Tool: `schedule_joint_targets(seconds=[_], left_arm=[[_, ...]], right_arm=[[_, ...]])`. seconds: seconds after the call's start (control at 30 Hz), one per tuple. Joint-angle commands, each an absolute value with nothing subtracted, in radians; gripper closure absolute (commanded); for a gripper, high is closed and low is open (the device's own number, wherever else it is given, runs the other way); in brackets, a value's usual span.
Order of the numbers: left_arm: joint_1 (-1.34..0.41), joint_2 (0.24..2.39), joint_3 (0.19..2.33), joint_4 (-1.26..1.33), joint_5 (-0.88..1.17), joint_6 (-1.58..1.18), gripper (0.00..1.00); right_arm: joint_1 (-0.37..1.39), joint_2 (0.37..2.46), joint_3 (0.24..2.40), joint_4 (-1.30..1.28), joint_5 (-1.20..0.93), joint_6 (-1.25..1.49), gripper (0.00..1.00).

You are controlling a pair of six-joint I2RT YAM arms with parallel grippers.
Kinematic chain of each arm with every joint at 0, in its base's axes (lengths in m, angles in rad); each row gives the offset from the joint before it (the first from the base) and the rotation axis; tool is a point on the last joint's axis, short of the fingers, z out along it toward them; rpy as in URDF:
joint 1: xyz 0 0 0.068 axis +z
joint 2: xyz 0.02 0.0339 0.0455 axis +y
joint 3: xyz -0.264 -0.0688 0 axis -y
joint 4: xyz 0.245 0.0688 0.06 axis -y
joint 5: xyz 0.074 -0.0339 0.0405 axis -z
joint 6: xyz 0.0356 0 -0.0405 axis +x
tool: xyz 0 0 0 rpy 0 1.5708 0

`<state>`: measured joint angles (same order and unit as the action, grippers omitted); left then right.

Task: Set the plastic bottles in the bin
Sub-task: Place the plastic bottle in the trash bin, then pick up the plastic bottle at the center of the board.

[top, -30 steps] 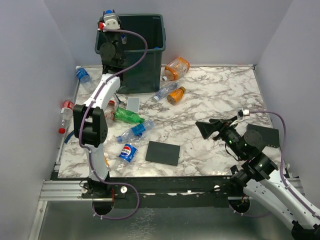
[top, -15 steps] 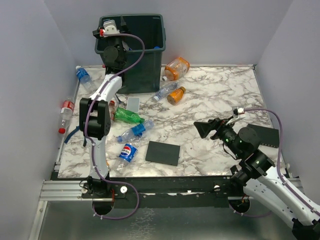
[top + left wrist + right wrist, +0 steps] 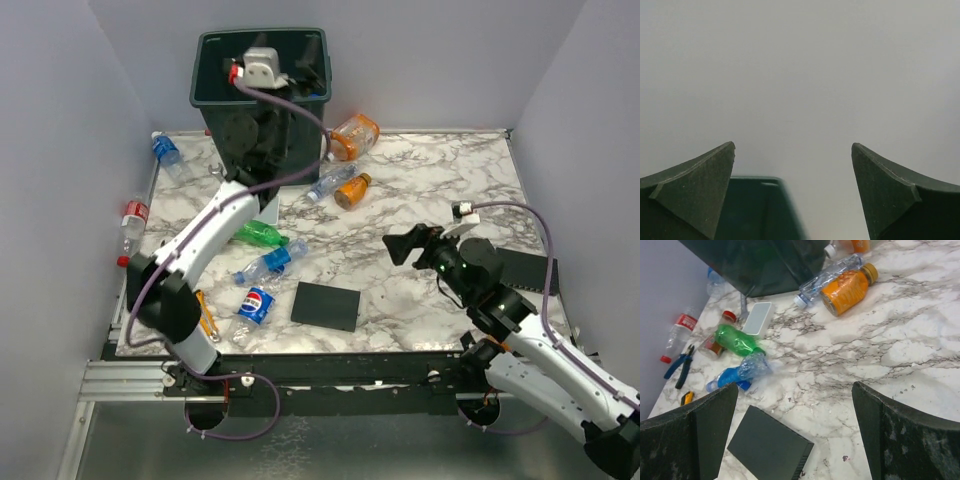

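The small orange bottle lies outward of and below my right gripper. The gripper next reaches outward and down around the bottle's orange body (image 3: 350, 193) (image 3: 844, 292), whose near side faces bare marble.
The dark green bin (image 3: 203, 72) stands at the table's back left; its corner (image 3: 760, 210) shows low in the left wrist view. My left gripper (image 3: 300, 78) (image 3: 793, 145) hangs open over the bin's mouth with nothing between its fingers. Plastic bottles lie on the marble: a big orange one (image 3: 355, 135), a clear one (image 3: 330, 183) (image 3: 827, 277), a small orange one (image 3: 352, 190) (image 3: 847, 285), a green one (image 3: 262, 235) (image 3: 735, 340), a crushed blue one (image 3: 270, 265) (image 3: 740, 372), a Pepsi one (image 3: 256, 304). My right gripper (image 3: 405, 245) (image 3: 795, 385) is open above the table's middle right.
A flat black plate (image 3: 326, 306) (image 3: 770, 450) lies near the front. A white box (image 3: 757, 319) sits by the bin's foot. Pliers (image 3: 682, 365) lie at the left edge beside a red-labelled bottle (image 3: 130, 225). A blue-labelled bottle (image 3: 167, 153) rests by the left wall.
My left gripper has opened and swung right from the bin's left corner to above its mouth. The right arm has shifted a little left.
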<state>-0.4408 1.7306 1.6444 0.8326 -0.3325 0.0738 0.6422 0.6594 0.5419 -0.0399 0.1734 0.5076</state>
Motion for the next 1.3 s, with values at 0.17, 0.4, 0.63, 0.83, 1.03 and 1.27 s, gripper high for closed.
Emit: schedule_joint_targets(seconds=[0.17,0.4,0.63,0.83,1.03,1.27], left_arm=[[-0.599,1.406,1.287,0.179,-0.291,-0.309,0.01],[-0.597,1.187,0.952,0.073,-0.128,-0.363,0.01],[-0.598,1.057,0.780,0.157,-0.085,-0.384,0.01],[-0.598,1.045,0.794,0.100,-0.186,-0.379,0.01],[-0.603,1.037,0.790,0.090,-0.204,-0.384,0.01],[-0.602,1.050,0.796,0.087,-0.202,-0.385,0.01]], right_arm=[[0.636,0.954,0.683,-0.076,0.374,0.577,0.00],[0.538,1.152,0.666,0.097,0.196,0.693,0.00],[0.381,1.448,0.782,0.255,-0.040,0.841,0.00],[0.370,1.743,1.041,0.253,-0.076,0.849,0.00],[0.367,1.963,1.241,0.177,-0.087,0.913,0.00],[0.365,2.028,1.298,0.122,-0.045,0.965,0.00]])
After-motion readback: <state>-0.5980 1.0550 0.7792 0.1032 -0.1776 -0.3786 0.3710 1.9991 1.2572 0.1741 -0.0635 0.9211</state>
